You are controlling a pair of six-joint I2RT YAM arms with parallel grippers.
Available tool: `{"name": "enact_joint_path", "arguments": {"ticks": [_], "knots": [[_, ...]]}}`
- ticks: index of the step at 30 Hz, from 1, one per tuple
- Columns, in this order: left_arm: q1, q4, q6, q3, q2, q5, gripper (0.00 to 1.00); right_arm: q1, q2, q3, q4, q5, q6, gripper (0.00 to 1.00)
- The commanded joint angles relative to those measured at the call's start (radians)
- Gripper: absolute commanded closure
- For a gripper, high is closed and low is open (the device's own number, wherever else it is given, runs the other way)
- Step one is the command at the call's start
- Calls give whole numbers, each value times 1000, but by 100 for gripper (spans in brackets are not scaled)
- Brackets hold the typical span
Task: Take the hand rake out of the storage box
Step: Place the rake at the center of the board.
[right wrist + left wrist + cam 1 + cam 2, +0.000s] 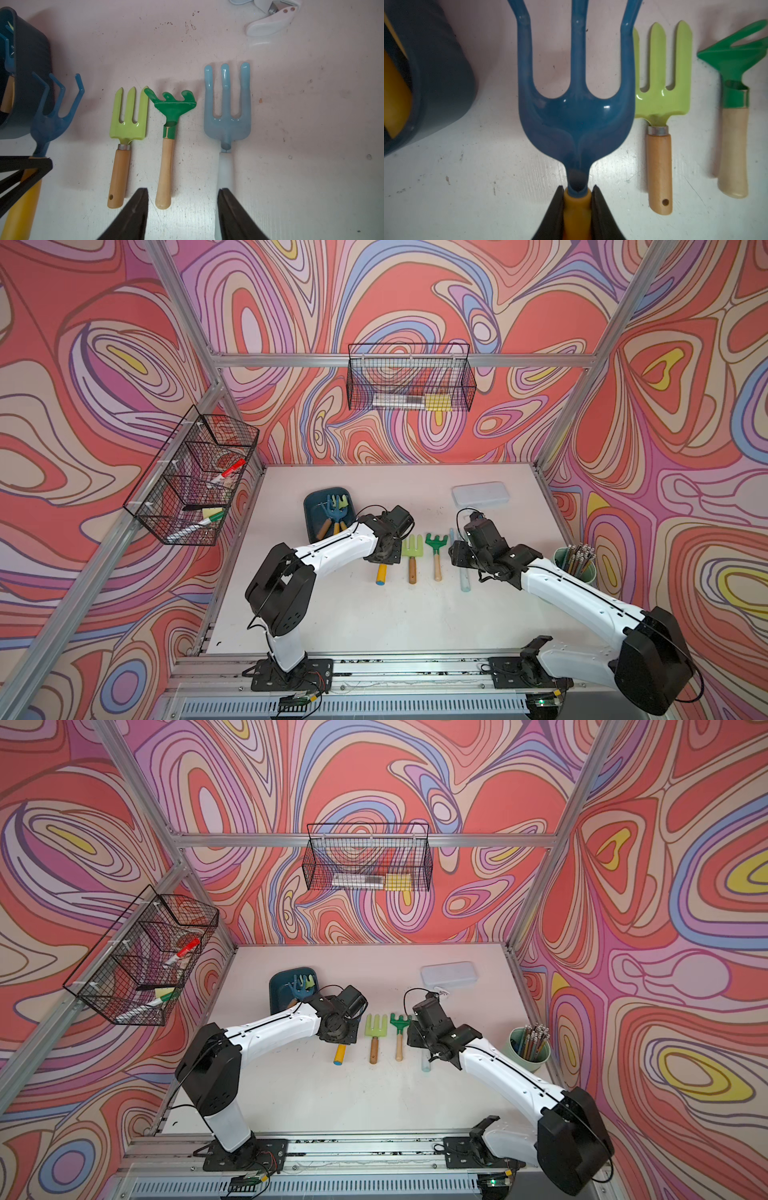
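I will move my left gripper down and a little toward the lime fork next and release the rake on the bare table alongside [390, 576] [620, 176], because that part of the table is clear.
My left gripper [577, 190] is shut on the yellow handle of a dark blue three-pronged hand rake [577, 116]. The rake is outside the storage box [311, 510], a dark teal tray at the back left, and sits low over the table between the box and a lime fork [412, 549]. Whether it touches the table I cannot tell. Its handle end [381, 574] pokes out below the left gripper [384, 553] in both top views. My right gripper [182, 191] is open and empty over the table, between a green rake's handle [165, 172] and a pale blue fork's handle [224, 172].
More tools [332, 510] lie in the storage box. A translucent white case [480, 494] sits at the back right, with a white clip [270, 22] near it. A green cup of pencils [575, 562] stands at the right edge. Black wire baskets [191, 481] [409, 379] hang on the walls.
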Motion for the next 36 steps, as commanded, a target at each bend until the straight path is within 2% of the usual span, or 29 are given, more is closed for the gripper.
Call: {"name": "enact_joint_path", "arguments": {"ticks": [1,14,28,36], "knots": [[5,90,-47,-32,23,8,91,-2,4,-16,10,-23,15,45],[5,182,-88,-139,30,54,91,-1,17,-18,19,-24,14,45],[4,214,-90,-146,77,68,91,-1,0,-19,15,-22,14,45],[5,213,-90,-126,111,82,84,-1,-3,-16,10,-23,9,45]]}}
